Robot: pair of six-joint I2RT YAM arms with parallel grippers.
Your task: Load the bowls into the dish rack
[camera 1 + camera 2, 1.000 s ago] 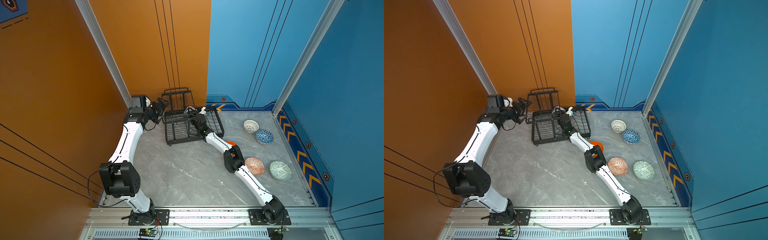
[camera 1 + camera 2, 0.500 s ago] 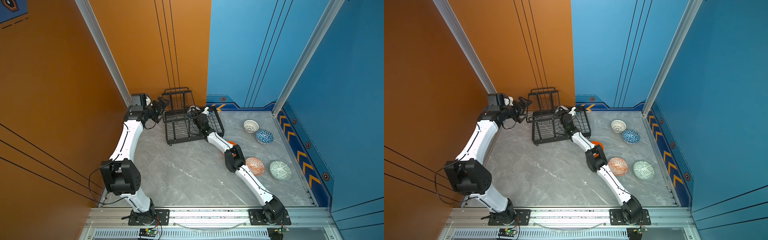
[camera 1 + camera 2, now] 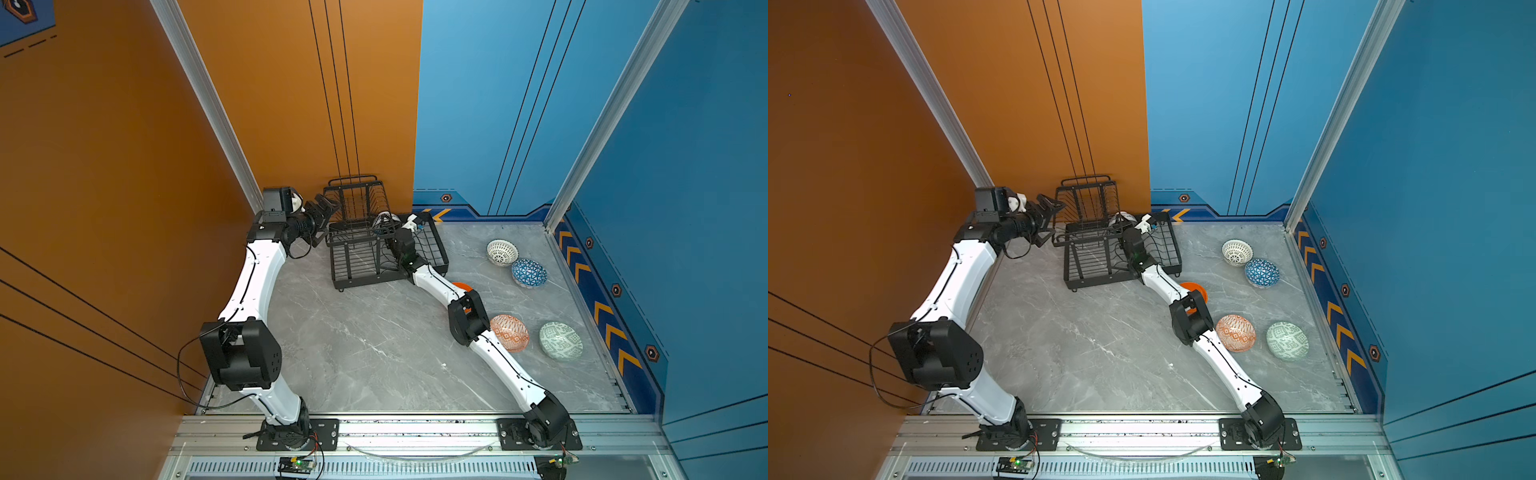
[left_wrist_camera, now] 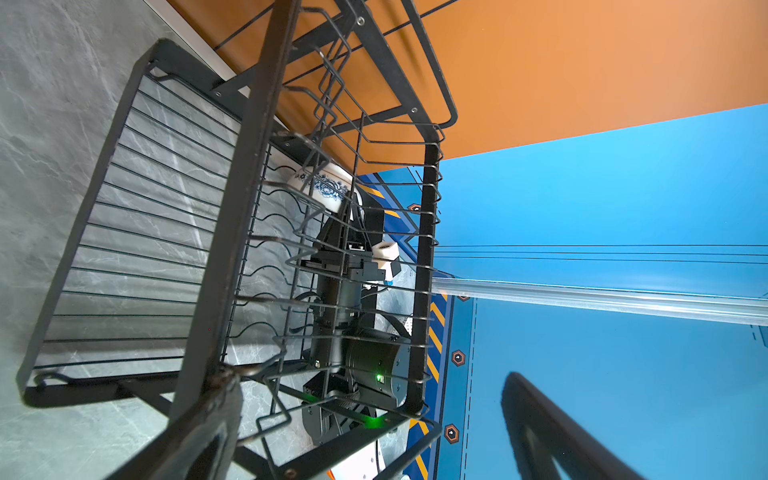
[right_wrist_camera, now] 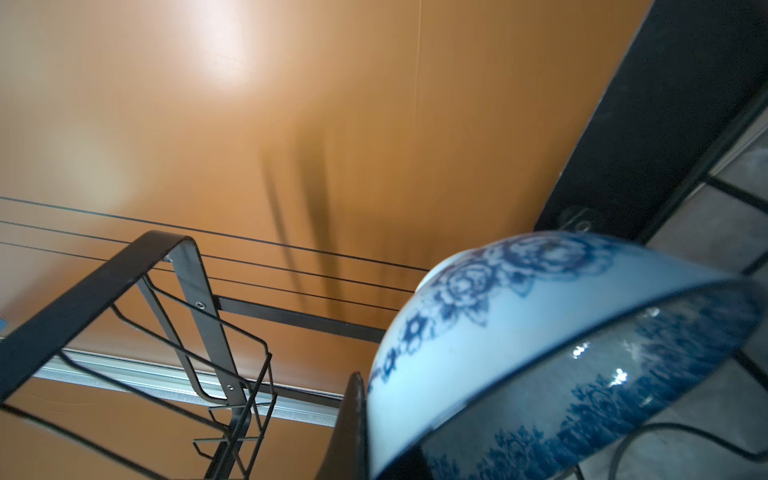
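The tilted blue-white floral bowl still hangs clear of the curved wire divider. It goes down beside that wire next, and my right gripper then releases its rim.
The black wire dish rack stands at the back by the orange wall. My right gripper reaches into its lower tray and is shut on the rim of the blue-white floral bowl, which is tilted on edge. My left gripper is open at the rack's left end and holds nothing. On the floor to the right lie the white lattice bowl, the blue triangle bowl, the orange-white bowl and the pale green bowl. The plain orange bowl is partly hidden by the right arm.
The raised basket tier sits against the orange wall. The blue wall with chevron trim borders the bowls on the right. The grey marble floor spreads between the two arms. An aluminium rail runs along the front.
The right gripper with the floral bowl has shifted only slightly inside the rack. The left arm stays where it was.
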